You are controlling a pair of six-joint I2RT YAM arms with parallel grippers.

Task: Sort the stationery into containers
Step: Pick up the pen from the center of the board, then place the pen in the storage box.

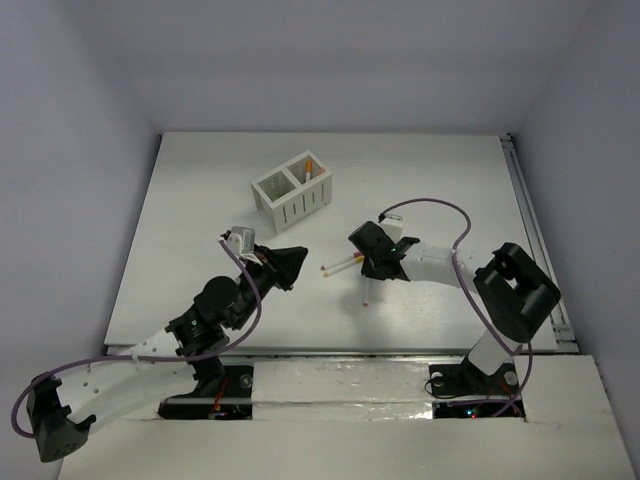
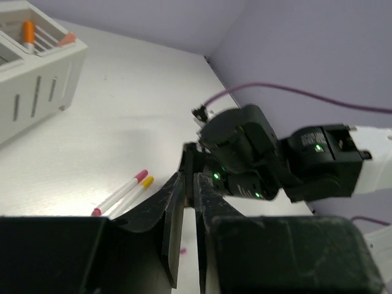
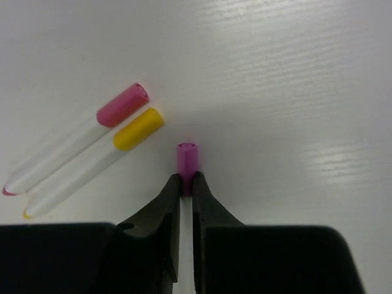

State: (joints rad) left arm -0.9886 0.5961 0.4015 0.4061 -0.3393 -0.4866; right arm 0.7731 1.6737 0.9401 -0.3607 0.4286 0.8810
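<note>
A pen already stands in the container section with the orange-capped pen, so I should next lift my right gripper outward, tip the purple-capped pen upright and release it there.
My right gripper is shut on a white pen with a purple cap, low over the table; in the top view the pen sticks out from the gripper towards the near edge. Two pens, pink-capped and yellow-capped, lie side by side on the table just left of it. The white slotted organiser stands at the back, with an orange-capped pen in its right compartment. My left gripper is slightly open and empty, left of the two lying pens.
The left wrist view shows the organiser at upper left with two orange caps in it, and the right arm's black wrist close in front of my left fingers. Grey walls enclose the white table.
</note>
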